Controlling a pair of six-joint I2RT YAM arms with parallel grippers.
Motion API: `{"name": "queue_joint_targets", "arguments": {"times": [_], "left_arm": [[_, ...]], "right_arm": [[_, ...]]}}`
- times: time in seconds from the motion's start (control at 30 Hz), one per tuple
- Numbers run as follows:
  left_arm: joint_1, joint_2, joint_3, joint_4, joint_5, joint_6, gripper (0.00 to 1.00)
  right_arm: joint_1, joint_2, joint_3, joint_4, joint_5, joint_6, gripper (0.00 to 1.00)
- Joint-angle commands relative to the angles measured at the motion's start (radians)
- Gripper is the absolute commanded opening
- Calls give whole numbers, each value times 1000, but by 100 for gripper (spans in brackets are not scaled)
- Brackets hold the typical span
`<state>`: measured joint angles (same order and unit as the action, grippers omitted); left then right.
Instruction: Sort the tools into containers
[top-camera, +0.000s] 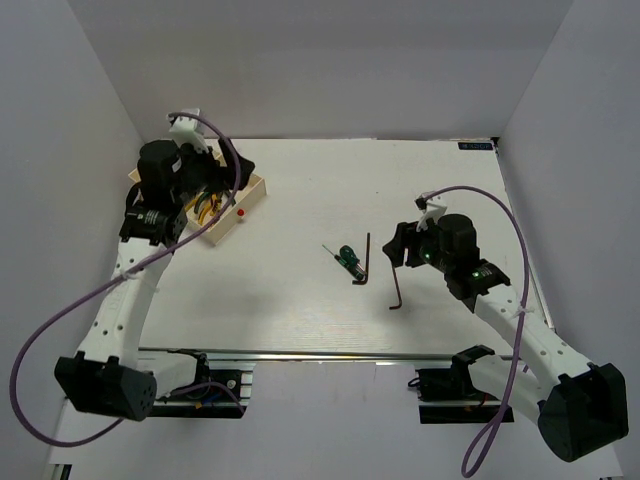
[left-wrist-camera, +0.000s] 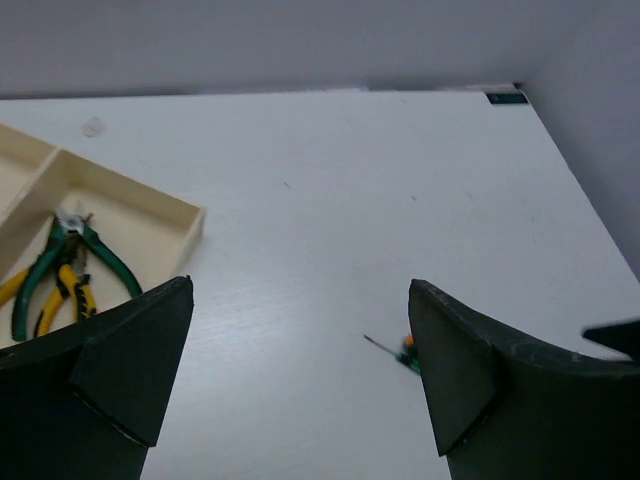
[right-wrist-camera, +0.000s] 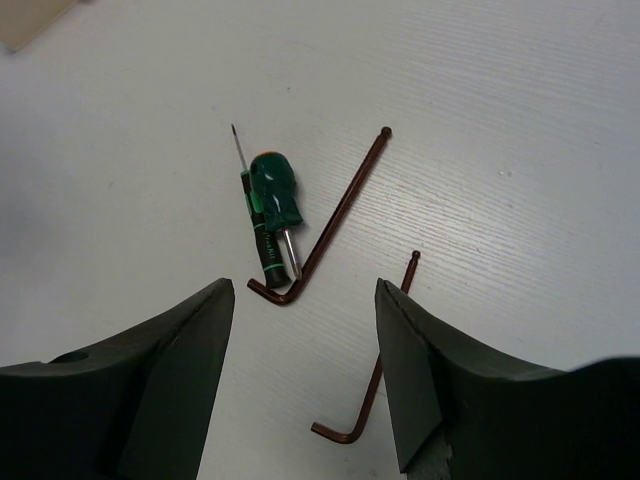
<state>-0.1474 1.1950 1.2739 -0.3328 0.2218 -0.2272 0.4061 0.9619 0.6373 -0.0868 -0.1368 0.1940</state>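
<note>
I will next lower my right gripper to the left in the top view, toward the farther hex key below it. It will go down onto its mid-shaft (top-camera: 367, 256) (right-wrist-camera: 341, 212), clear of the screwdrivers.
The cream tray (top-camera: 254, 190) sits at the table's far left, and green-handled pliers (left-wrist-camera: 72, 256) and yellow-handled pliers (left-wrist-camera: 55, 300) lie in one compartment of this tray (left-wrist-camera: 190, 226). My left gripper (top-camera: 203, 192) hovers over it, open and empty (left-wrist-camera: 300, 365). Mid-table lie a stubby green screwdriver (right-wrist-camera: 274, 186), a thin dark-handled screwdriver (right-wrist-camera: 266, 245) and two dark L-shaped hex keys (right-wrist-camera: 340, 210) (right-wrist-camera: 366, 406). The right gripper (top-camera: 397, 246) hangs open and empty (right-wrist-camera: 305, 365) just above the nearer hex key (top-camera: 397, 286), right of the screwdrivers (top-camera: 348, 258).
A tiny red knob (top-camera: 241, 212) sits at the outside of the tray's near right wall. White walls close in the table on the left, back and right. A metal rail (top-camera: 330, 353) runs along the near edge between the arm bases.
</note>
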Motion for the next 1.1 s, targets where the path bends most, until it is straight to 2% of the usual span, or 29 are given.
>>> {"name": "queue_joint_targets", "arguments": {"times": [0.0,0.17,0.37,0.53,0.7,1.07], "left_arm": [[-4,-63,-48,-146,188,2,98],[-4,-153,-132,-219,139,40,98],[-4,-242,-325,-120,71,-37,98],[-4,-226,-433,-12,128,-104,98],[-4,-233,-534,55,120,-129,98],[-4,-271,-542,-2,-18,-116,98]], "right_arm": [[2,-22,4,-21,78,39,64],[2,4,-31,-5,111,84,62],[0,83,-25,2,132,120,55],[3,156,-5,-7,187,145,47],[7,253,12,16,151,185,37],[57,497,220,9,118,219,40]]}}
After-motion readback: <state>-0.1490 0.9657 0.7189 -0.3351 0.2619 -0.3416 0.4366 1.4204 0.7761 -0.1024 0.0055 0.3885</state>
